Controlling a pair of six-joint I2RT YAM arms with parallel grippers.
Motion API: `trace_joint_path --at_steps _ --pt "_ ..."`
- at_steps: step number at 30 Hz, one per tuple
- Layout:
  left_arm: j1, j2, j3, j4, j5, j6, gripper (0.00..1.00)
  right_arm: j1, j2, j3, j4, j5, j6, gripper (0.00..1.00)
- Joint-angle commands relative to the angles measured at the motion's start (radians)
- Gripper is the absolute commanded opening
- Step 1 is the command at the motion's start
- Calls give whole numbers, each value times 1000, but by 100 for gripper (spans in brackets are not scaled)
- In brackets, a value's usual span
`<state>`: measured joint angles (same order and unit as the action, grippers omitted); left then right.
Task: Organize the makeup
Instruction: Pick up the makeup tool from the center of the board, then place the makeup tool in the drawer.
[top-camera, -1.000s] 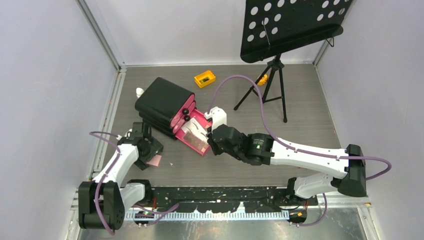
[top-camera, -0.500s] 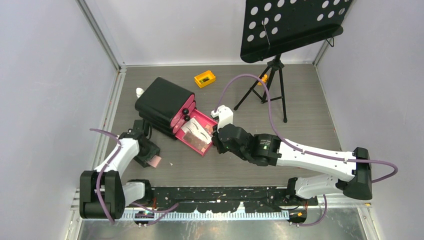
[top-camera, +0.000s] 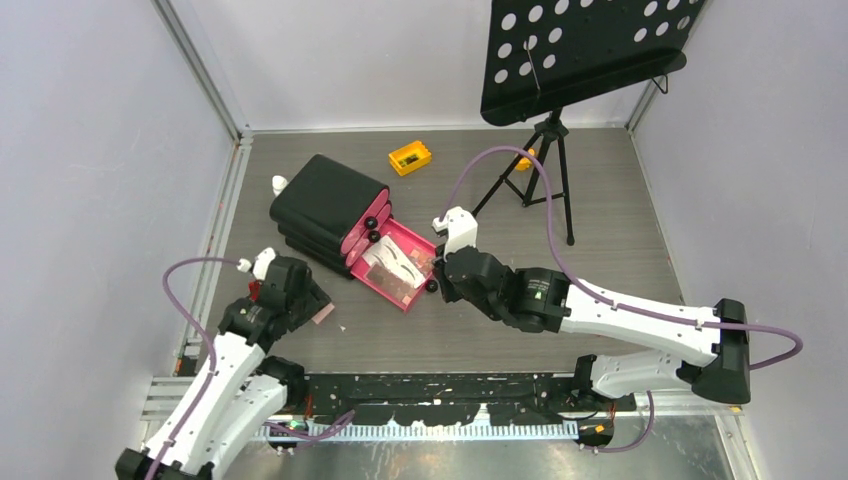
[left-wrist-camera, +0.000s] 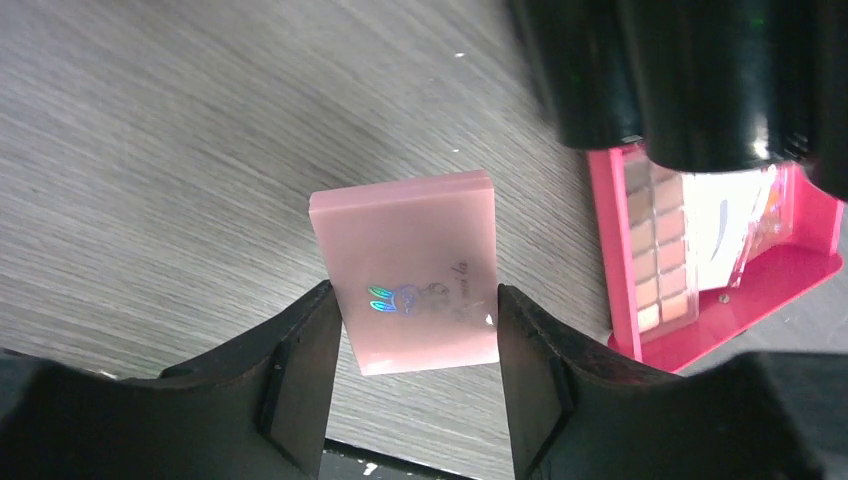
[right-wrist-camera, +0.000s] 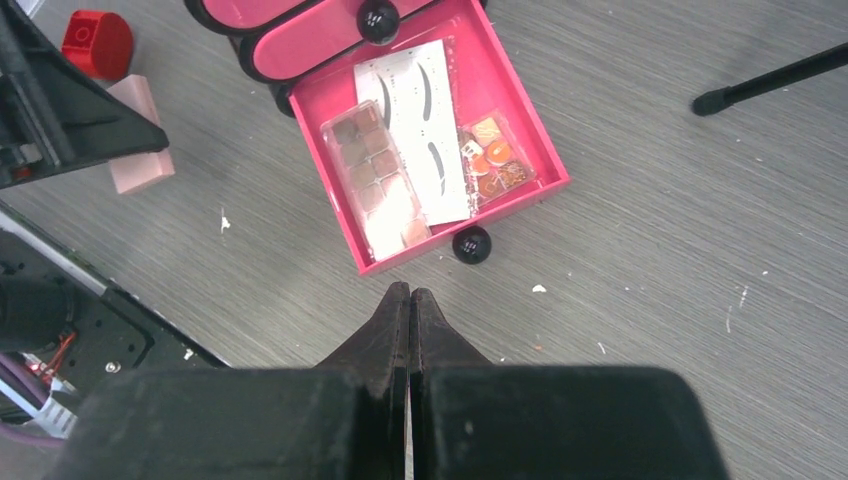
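Note:
Next I need to swing my left gripper over the white eyebrow card (top-camera: 394, 262) to release the block (top-camera: 322, 316), since the open drawer lies outward and to its right in the top view.
A flat pink makeup block (left-wrist-camera: 410, 260) with a small bunny print sits between the fingers of my left gripper (left-wrist-camera: 412, 300), which is shut on its two sides, low over the table in front of the chest. The top view shows this gripper (top-camera: 312, 305) and the block (top-camera: 322, 316). The open pink drawer (right-wrist-camera: 500, 70) holds a brown palette (right-wrist-camera: 378, 180), a white eyebrow card (right-wrist-camera: 425, 120) and a small orange palette (right-wrist-camera: 490, 165). My right gripper (right-wrist-camera: 410, 292) is shut and empty, just in front of the drawer's black knob (right-wrist-camera: 471, 244).
The black chest (top-camera: 325, 205) with pink drawers stands at the middle left, a white bottle (top-camera: 279, 184) behind it. A yellow box (top-camera: 410, 157) lies further back. The music stand's tripod (top-camera: 540, 170) stands at the back right. A red cap (right-wrist-camera: 97, 45) lies beside the chest.
My left gripper has closed on the pink block and its arm has lifted it up. My right gripper has drawn slightly right, away from the drawer.

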<state>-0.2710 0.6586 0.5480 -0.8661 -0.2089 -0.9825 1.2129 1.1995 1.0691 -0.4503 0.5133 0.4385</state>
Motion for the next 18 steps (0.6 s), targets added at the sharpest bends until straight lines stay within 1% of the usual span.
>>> trace_joint_path --at_steps 1,6,8,9,10,13,15,18 --pt "-203 59 127 -30 -184 15 7 -15 -50 8 -4 69 -15 0" --pt "-522 294 327 41 -433 83 7 -28 -45 10 -68 79 18 0" --pt "-614 394 401 101 -486 171 7 -34 -49 -7 -82 79 45 0" --pt "-636 443 429 148 -484 233 7 -38 -53 -21 -86 77 61 0" --pt "-642 487 449 202 -452 301 7 -40 -55 -33 -92 71 78 0" --pt "-641 636 520 322 -369 488 7 -44 -61 -83 -109 45 123 0" --pt "-635 740 589 319 -359 589 7 -45 -68 -118 -120 24 155 1" --pt "-614 872 661 283 -364 646 7 -45 -85 -165 -126 -7 200 1"
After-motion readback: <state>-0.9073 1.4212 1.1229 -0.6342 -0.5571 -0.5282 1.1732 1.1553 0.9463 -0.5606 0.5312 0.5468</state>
